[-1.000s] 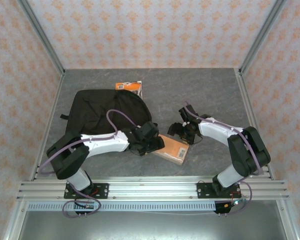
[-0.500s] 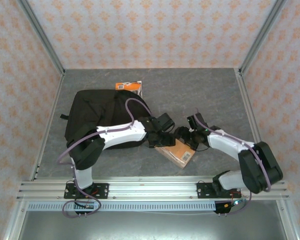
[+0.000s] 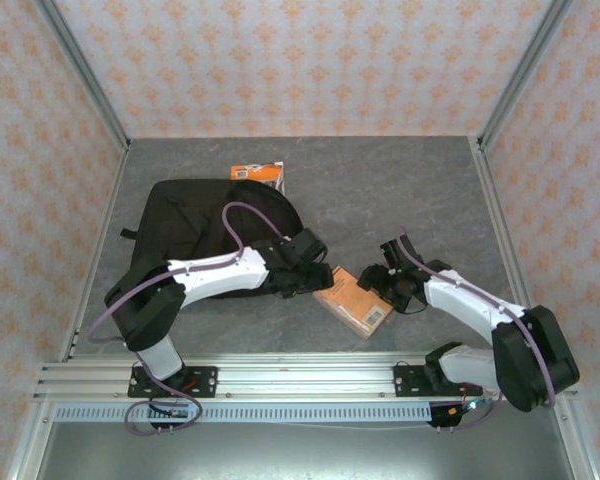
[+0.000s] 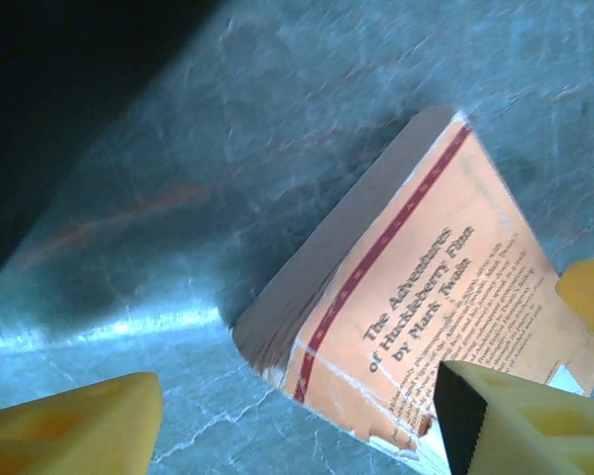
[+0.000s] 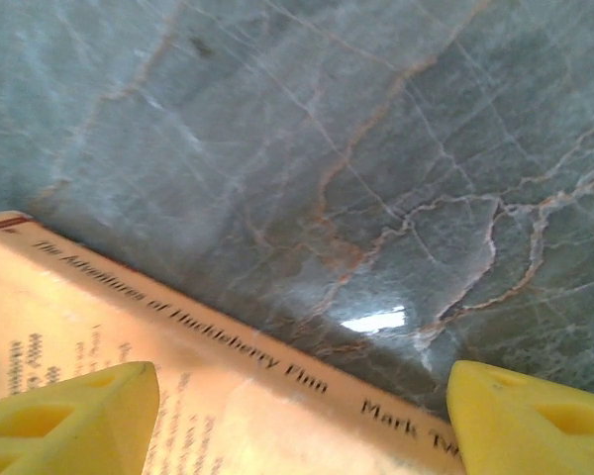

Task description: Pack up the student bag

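Note:
The left gripper lowers toward my right gripper onto the near corner of the book's page block (image 4: 265, 358) next and closes. That corner points between my open fingers.
The student bag (image 3: 205, 230), a large black backpack, lies flat on the left of the table; its dark fabric fills the upper left corner (image 4: 59, 89) of the left wrist view. An orange paperback book (image 3: 354, 301) lies flat between the two arms. My left gripper (image 3: 317, 281) hovers at the book's left corner, open, its yellow fingers (image 4: 74, 427) astride that corner of the book (image 4: 416, 297) without touching it. My right gripper (image 3: 377, 284) is at the book's right side, open, and the book's spine edge (image 5: 178, 336) runs between its fingers (image 5: 530, 421).
An orange flat packet (image 3: 259, 175) lies behind the bag near the back of the table. Grey marbled tabletop (image 3: 400, 190) stretches out to the right and behind. Metal frame posts and patterned walls close in the sides.
The right gripper has come down toward the near edge and now sits at the book's right side, jaws a little narrower. The left gripper swung right, then back slightly. The book has shifted slightly.

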Controlling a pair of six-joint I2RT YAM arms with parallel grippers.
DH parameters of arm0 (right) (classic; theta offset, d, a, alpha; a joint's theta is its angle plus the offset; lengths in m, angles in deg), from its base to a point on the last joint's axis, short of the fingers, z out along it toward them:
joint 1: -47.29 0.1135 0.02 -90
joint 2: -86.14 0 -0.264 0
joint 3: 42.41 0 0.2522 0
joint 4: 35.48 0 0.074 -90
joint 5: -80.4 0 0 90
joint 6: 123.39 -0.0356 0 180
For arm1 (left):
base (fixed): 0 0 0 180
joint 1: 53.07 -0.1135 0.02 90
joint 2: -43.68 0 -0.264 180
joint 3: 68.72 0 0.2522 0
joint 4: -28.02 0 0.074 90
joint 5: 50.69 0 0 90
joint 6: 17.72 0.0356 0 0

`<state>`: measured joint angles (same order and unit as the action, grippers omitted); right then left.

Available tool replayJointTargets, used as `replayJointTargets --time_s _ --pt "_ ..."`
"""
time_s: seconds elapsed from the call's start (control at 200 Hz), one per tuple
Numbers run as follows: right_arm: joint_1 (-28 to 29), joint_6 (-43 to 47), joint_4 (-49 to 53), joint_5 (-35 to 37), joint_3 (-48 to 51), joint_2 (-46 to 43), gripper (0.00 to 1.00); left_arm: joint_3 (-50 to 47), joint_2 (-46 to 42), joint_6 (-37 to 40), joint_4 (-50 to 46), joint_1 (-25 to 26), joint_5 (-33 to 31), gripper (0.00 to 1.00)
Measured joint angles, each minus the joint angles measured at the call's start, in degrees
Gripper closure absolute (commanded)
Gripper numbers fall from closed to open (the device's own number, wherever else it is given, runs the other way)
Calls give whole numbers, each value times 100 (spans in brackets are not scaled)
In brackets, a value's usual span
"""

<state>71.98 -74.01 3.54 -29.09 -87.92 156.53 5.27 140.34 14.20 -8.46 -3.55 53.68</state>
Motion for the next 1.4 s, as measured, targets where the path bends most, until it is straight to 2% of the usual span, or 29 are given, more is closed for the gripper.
replayJointTargets --time_s 0.13,0.345,0.596,0.731,1.026,1.121,1.281,1.396 --pt "-7 9 -22 -2 26 52 30 -258 105 -531 448 155 22 26" --pt "-52 -98 -111 -20 153 -24 37 9 623 -922 890 328 15 32" --pt "-114 -271 -260 -33 323 -103 43 470 1019 -914 682 323 -42 56" --pt "-129 -332 -313 -44 374 -142 45 811 1141 -748 415 326 -138 61" --pt "-151 -350 -339 -52 400 -151 46 1427 1451 -420 -13 295 -208 91" --pt "-149 -313 -291 -31 378 -199 41 1473 1449 -293 -94 295 -223 100" --pt "-105 -166 -52 -33 343 -619 20 1478 1270 -52 -31 293 -153 100" --pt "-111 -120 179 -20 271 -1274 14 1390 796 140 -7 243 -59 100"
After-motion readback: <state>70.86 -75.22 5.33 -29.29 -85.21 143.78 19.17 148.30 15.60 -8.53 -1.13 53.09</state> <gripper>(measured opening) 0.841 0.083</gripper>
